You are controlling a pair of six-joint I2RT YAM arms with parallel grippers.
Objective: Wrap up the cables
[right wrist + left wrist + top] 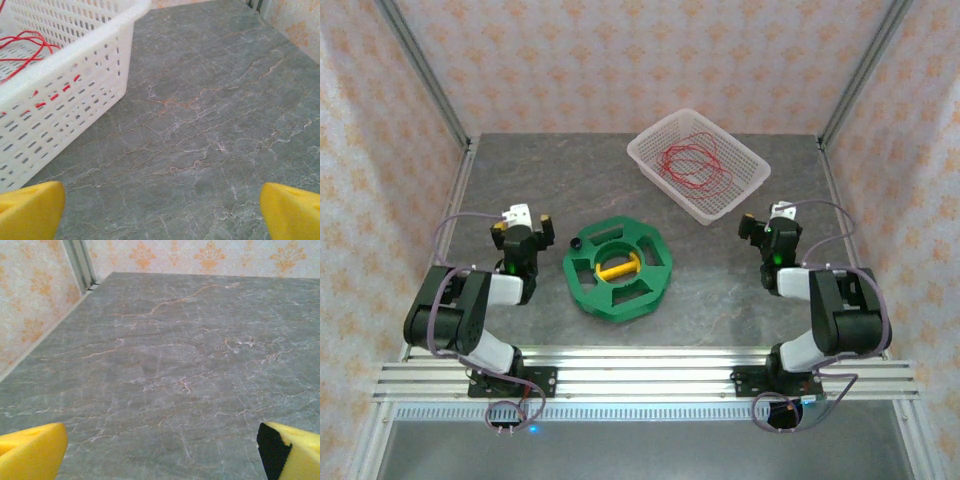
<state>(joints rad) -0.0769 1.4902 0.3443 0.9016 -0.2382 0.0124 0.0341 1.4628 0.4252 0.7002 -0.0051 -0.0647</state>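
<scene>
The robot's right gripper should next rise, turn toward the basket (665, 188) and reach over the basket's side onto the wire loops, because they lie outward of the gripper behind that side.
The cables (695, 160) are thin red wire lying in loose loops inside a white perforated basket (665, 188) at the back right. In the right wrist view the red cables (27, 42) show over the basket's wall (75, 100) at the upper left. My left gripper (524, 222) stands open over bare table, left of a green spool (590, 290) with a yellow core (617, 269). My right gripper (767, 222) is open too, just right of the basket's near corner. Both left gripper (162, 450) and right gripper (162, 210) have nothing between their yellow fingers (35, 452).
The grey marble table (720, 280) is walled by patterned panels, with metal posts at the back corners (465, 140). An aluminium rail (640, 365) runs along the near edge. Grey-purple cords loop from each arm (865, 280).
</scene>
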